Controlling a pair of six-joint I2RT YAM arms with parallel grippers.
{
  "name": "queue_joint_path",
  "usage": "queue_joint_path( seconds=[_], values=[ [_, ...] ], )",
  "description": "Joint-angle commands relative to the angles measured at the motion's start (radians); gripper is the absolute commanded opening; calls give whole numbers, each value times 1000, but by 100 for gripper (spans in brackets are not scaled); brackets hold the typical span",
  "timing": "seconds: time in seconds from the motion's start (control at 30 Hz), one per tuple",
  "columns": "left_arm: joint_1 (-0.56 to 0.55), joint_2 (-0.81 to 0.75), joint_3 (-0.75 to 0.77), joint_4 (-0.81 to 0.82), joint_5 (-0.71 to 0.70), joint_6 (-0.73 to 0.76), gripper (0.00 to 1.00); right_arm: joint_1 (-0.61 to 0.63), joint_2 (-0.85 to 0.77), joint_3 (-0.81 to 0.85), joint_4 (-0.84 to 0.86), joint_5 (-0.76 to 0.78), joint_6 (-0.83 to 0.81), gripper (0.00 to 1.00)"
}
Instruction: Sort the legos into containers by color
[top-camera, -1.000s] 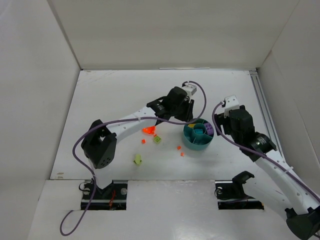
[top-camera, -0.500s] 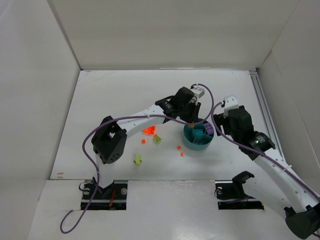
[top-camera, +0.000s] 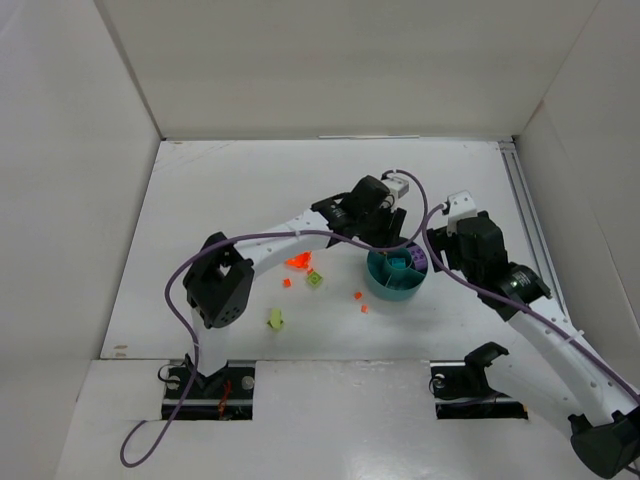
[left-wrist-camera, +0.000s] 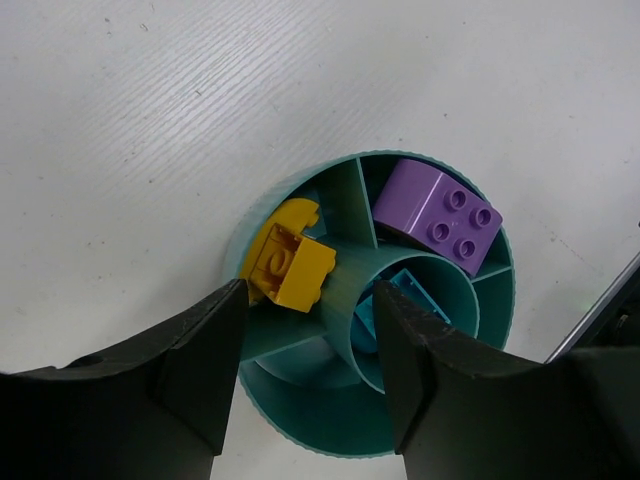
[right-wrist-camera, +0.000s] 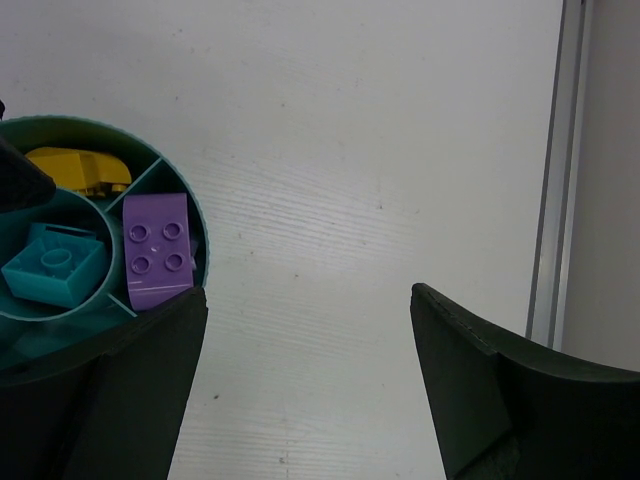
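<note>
The yellow-green piece (top-camera: 276, 319) is below my right gripper and to its left in the top view, so my right gripper needs to swing across, back and down onto it.
The round teal dish (top-camera: 395, 292) sits right of the table's middle. In the left wrist view the dish (left-wrist-camera: 300, 420) holds a yellow brick (left-wrist-camera: 290, 262) in a left wedge, a purple brick (left-wrist-camera: 440, 215) in a far wedge and a teal brick (left-wrist-camera: 405, 305) in the centre cup. My left gripper (top-camera: 385, 237) hangs open and empty just above the dish (left-wrist-camera: 310, 300). My right gripper (top-camera: 445, 248) is open and empty (right-wrist-camera: 310, 295) beside the dish's right edge (right-wrist-camera: 40, 205). Loose on the table lie an orange cluster (top-camera: 297, 261), a lime green brick (top-camera: 315, 279) and a yellow-green piece (top-camera: 276, 319).
Small orange bits lie at the left (top-camera: 286, 283) and near the dish's left side (top-camera: 357, 295). White walls enclose the table on three sides. A metal rail (right-wrist-camera: 552, 170) runs along the right edge.
My left gripper has moved right, from over the table beside the dish to above the dish, and has held there for the last half second. The right arm has not moved.
</note>
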Motion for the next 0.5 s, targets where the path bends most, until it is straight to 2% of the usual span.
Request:
queue_joint_path(
  seconds=[0.0, 0.03, 0.1, 0.13, 0.17, 0.2, 0.27, 0.3, 0.4, 0.47],
  values=[
    [-10, -58, 38, -11, -42, 0, 50, -5, -25, 11, 30, -7, 3, 87],
    [-10, -69, 38, -11, -57, 0, 51, -5, -25, 11, 30, -18, 3, 87],
    [4, -97, 23, -11, -91, 0, 67, -5, -25, 11, 41, -77, -54, 87],
    [13, -138, 10, -11, -100, -11, 67, -5, -25, 20, 51, -106, -74, 87],
    [43, -162, -26, -2, -101, -20, 71, -5, -34, 21, 60, -131, -103, 87],
    [65, -190, -52, -2, -90, -42, 80, -5, -34, 30, 74, -151, -117, 87],
    [105, -293, -118, 41, -90, -65, 88, 18, -34, 42, 85, -165, -137, 88],
    [134, -331, -188, 50, -138, -80, 99, 35, -34, 42, 85, -156, -137, 88],
    [153, -483, -305, 35, -255, -149, 100, 151, 9, 79, 108, -133, -173, 90],
    [153, -581, -348, -28, -390, -203, 100, 231, 49, 88, 129, -120, -198, 90]
  ],
)
